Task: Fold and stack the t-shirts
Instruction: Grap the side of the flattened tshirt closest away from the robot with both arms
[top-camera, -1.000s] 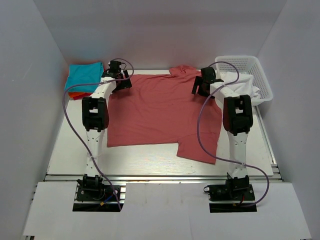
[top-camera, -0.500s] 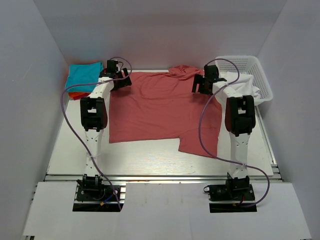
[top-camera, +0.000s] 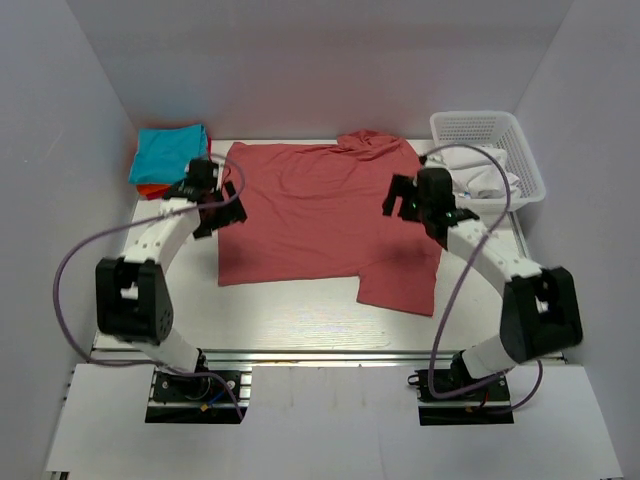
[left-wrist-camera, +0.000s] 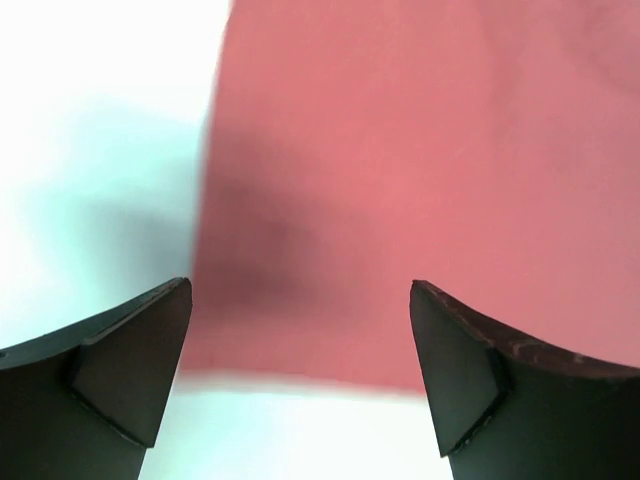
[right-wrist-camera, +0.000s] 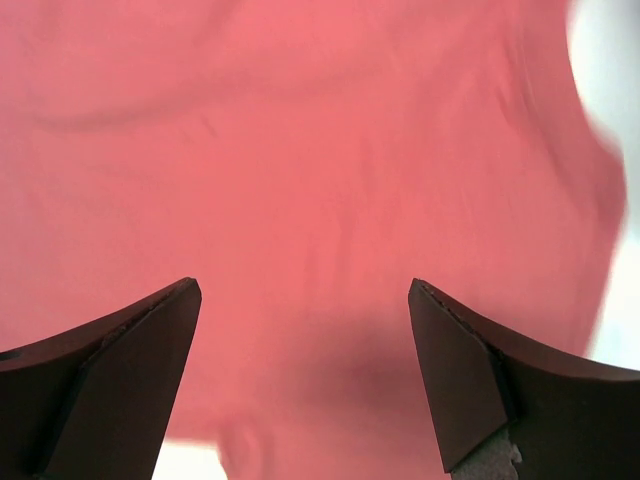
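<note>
I will next bring the open fingers of my left gripper back toward my base and down to the shirt's near corner (top-camera: 221, 282) (left-wrist-camera: 186, 368), which lies there with bare table along its edge.
A dusty salmon-red t-shirt (top-camera: 320, 215) lies spread flat in the middle of the table, one sleeve bunched at the far edge. My left gripper (top-camera: 212, 205) is open and empty over the shirt's left edge; the left wrist view shows the shirt (left-wrist-camera: 420, 160) with white table beside it. My right gripper (top-camera: 400, 200) is open and empty above the shirt's right part; the right wrist view shows the shirt's cloth (right-wrist-camera: 300, 170). A folded stack with a teal shirt (top-camera: 168, 150) on top and orange and red edges (top-camera: 150, 189) beneath sits at the far left.
A white lattice basket (top-camera: 490, 135) stands at the far right with white cloth (top-camera: 485, 180) in it. White walls enclose the table on three sides. Purple cables loop from both arms.
Both arms have pulled back toward me from the shirt's far edge and risen, elbows swung outward. The shirt has shifted slightly away and still lies flat.
</note>
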